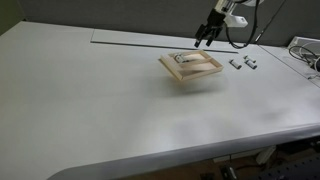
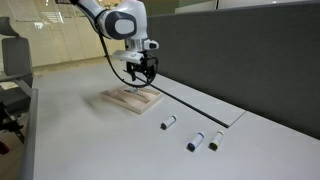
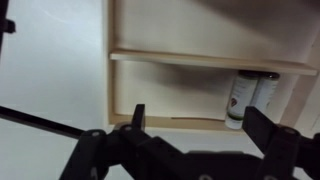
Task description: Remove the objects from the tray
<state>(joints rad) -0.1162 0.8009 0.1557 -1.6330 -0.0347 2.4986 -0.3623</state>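
Observation:
I should lower my gripper toward the right in the wrist view, around the cylinder nearer the tray's middle [image 1: 180, 57] [image 3: 239, 98], because the bare bottom of the tray leaves room for a finger.
The light tan wooden tray [image 1: 200, 78] lies on the white table and shows in both exterior views [image 2: 120, 103]. In the wrist view its rim [image 3: 108, 60] and an inner wooden bar are visible. Two small whitish cylinders with dark marks [image 3: 240, 97] lie side by side in the tray against the rim; in an exterior view they show as a pale patch [image 1: 185, 60]. My gripper [image 1: 205, 38] hovers above the tray's far side, also in the other exterior view [image 2: 141, 72]. It is open and empty [image 3: 200, 125], its right finger close to the cylinders.
Three more small whitish cylinders lie on the table beside the tray [image 1: 245, 65], spread in a row [image 2: 195, 141]. A dark partition wall [image 2: 240, 50] runs along the table's far edge. Cables hang at the table's corner [image 1: 305, 52].

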